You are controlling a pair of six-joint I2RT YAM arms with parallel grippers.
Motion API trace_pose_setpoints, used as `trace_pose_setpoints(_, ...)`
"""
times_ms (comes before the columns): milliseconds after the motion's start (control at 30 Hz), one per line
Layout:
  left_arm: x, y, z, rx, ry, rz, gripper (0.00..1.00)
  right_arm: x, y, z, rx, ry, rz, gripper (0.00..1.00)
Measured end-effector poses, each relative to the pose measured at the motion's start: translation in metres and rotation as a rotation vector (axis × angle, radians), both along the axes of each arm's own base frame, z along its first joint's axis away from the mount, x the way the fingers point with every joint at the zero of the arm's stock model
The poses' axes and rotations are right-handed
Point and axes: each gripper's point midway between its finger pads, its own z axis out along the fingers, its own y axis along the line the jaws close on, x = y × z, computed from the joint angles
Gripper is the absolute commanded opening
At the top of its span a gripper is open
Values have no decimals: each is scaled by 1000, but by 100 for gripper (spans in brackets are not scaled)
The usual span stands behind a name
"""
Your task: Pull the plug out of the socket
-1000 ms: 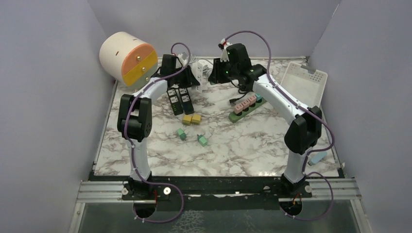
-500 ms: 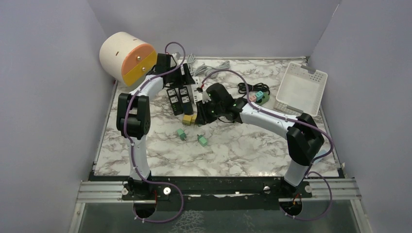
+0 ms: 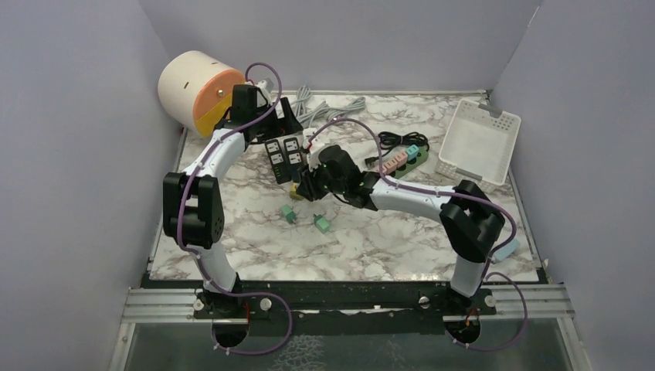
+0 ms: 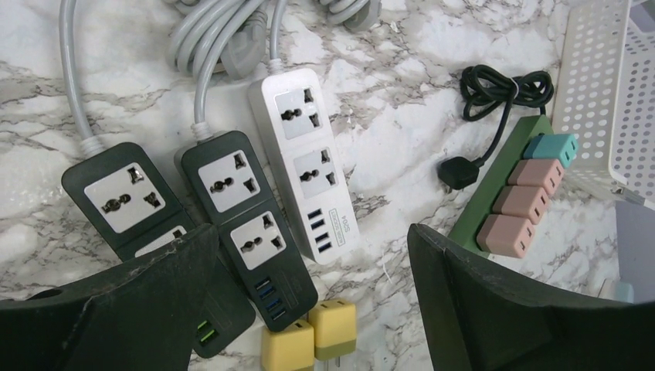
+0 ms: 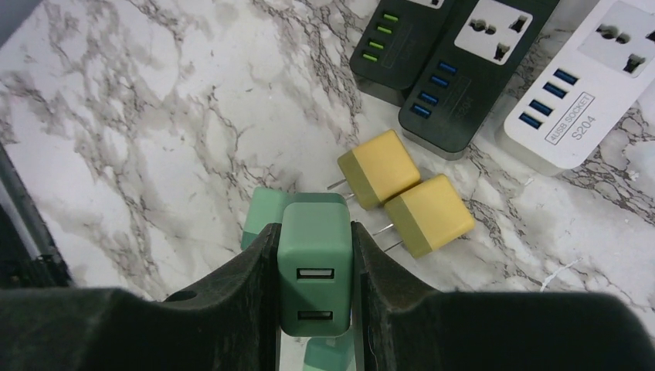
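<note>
My right gripper will next put the plug down onto the bare marble below it, between the yellow plugs and the loose green ones, and let go of the plug.
My right gripper (image 5: 315, 251) is shut on a green plug (image 5: 315, 270), its two USB ports facing the camera, held just above the marble. In the top view this gripper (image 3: 306, 185) hangs beside two yellow plugs (image 5: 405, 193). The green socket strip (image 4: 485, 202) lies at the back right (image 3: 402, 159), carrying three pink plugs (image 4: 519, 201) and a teal one (image 4: 550, 147). My left gripper (image 4: 309, 239) is open and empty over the black strips (image 4: 247, 209), to the left of the green socket strip.
A white power strip (image 4: 309, 162) lies beside the black ones. Two loose green plugs (image 3: 288, 213) (image 3: 321, 224) rest mid-table. A white basket (image 3: 479, 139) stands at the back right and a cream drum with an orange face (image 3: 202, 91) at the back left.
The right arm swung from the back of the table forward and left to the yellow plugs, still gripping the green plug. The left gripper opened and drew back to the left.
</note>
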Motion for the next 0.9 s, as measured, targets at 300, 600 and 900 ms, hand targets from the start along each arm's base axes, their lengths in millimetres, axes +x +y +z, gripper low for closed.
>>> trace_pose_setpoints(300,-18,7,-7,10,12,21,95,-4,0,-47,-51,-73,41,4)
trace_pose_setpoints(600,-29,9,-12,9,31,26,95,-3,6,-70,-77,-93,92,48)
trace_pose_setpoints(900,-37,11,-7,8,14,31,96,-2,14,-67,-73,-111,132,70)
